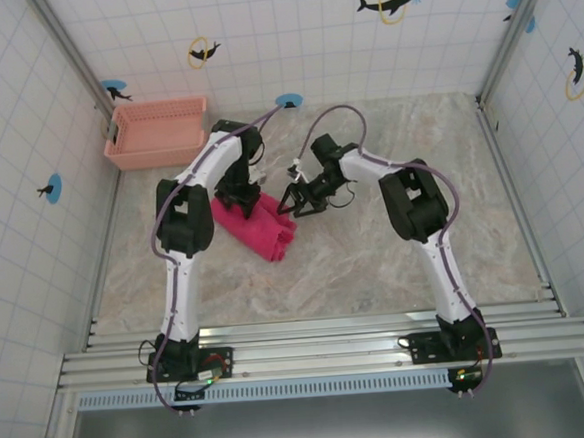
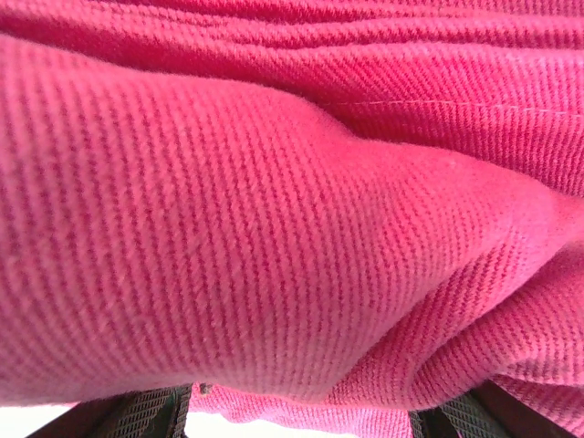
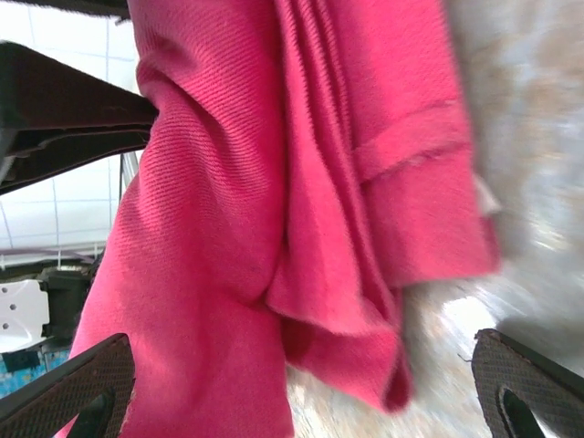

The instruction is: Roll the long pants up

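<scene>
My right gripper pushes toward the left gripper onto the loose folds ahead of its open fingers next, because the folds stick out from the bundle.
The long pants [image 1: 257,227] lie as a thick bright pink-red bundle on the marble table, slanting from upper left to lower right. My left gripper [image 1: 240,196] grips the bundle's upper end between its fingers. In the left wrist view the ribbed cloth [image 2: 274,210] covers nearly everything, and the gripper [image 2: 301,418] is part shut with the cloth held between its fingers [image 2: 146,415]. My right gripper [image 1: 298,203] hangs at the bundle's right end. It is open [image 3: 301,401], and loose folds and a hem of the pants [image 3: 274,182] hang just ahead of its fingers [image 3: 82,392].
A pale pink lattice basket [image 1: 156,131] stands at the back left against the tiled wall. Bare marble table [image 1: 375,263] stretches to the front and right of the bundle. Tiled walls and metal rails close in the sides.
</scene>
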